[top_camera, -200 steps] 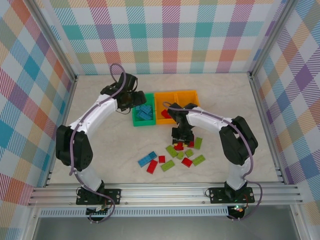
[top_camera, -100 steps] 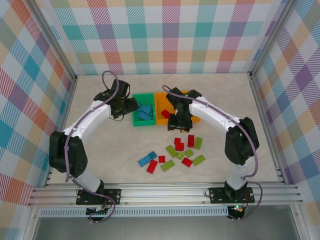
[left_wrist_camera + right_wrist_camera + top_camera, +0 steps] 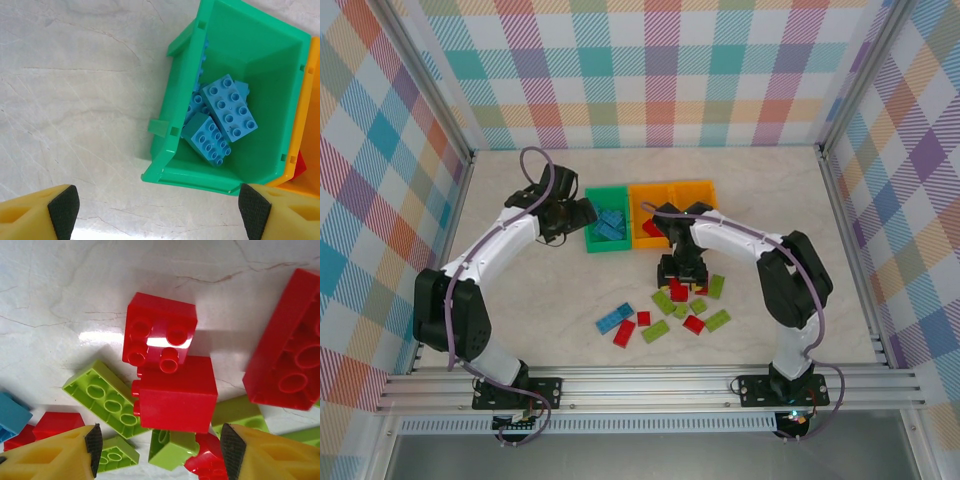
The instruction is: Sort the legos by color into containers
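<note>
My right gripper's open fingers already span the studded and smooth ends of the brick. They should go down around the red brick on its side [image 3: 679,292] [image 3: 177,401] below.
In the left wrist view the green container [image 3: 170,150] holds several blue legos [image 3: 230,107]. My left gripper [image 3: 160,215] hangs open just short of its near wall, empty; from above it [image 3: 575,213] sits left of that bin [image 3: 606,248]. Two orange containers [image 3: 645,195] [image 3: 700,190] adjoin it on the right. My right gripper [image 3: 680,275] hovers open over the loose pile. Between its fingers [image 3: 161,450] lie a red brick on its side [image 3: 175,395], a studded red one [image 3: 160,335] and an upturned lime green one [image 3: 102,397]; it grips none of them.
More loose legos lie in front of the pile: a blue one [image 3: 613,318], red ones [image 3: 623,333] [image 3: 694,323] and green ones [image 3: 655,331] [image 3: 718,320]. A long red brick [image 3: 290,345] lies right of the jaws. Metal rails and checked walls ring the table.
The right gripper rose from the pile to the orange bins, then came back down over the pile with its jaws opened. The left gripper drew back leftward off the green bin.
</note>
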Action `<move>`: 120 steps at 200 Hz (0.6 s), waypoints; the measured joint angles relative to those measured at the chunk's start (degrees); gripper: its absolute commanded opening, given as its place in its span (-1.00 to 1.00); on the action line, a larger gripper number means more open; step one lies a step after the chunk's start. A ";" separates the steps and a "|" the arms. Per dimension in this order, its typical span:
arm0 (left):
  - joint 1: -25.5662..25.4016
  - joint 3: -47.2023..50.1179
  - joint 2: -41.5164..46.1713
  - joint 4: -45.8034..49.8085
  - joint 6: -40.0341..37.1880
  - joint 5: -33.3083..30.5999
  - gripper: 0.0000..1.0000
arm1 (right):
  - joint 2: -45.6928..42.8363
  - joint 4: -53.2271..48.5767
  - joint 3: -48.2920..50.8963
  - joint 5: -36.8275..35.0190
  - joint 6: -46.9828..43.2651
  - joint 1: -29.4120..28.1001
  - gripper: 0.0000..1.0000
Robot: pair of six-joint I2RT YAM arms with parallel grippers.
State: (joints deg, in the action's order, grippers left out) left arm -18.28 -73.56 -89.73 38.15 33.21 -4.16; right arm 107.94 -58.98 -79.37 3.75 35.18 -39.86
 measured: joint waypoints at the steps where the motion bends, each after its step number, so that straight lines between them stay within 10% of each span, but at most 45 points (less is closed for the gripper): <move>1: 0.00 0.02 0.02 0.02 0.00 0.00 0.75 | 0.02 0.02 0.00 0.00 0.02 0.00 0.32; 120: 0.00 1.46 1.33 0.02 0.26 -1.05 0.78 | 1.42 1.33 0.85 -0.46 0.79 0.00 0.20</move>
State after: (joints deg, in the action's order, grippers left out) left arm -18.28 -72.10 -88.40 38.17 33.47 -5.21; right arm 109.36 -57.65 -78.52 3.29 35.97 -39.86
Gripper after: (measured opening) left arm 0.891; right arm 0.605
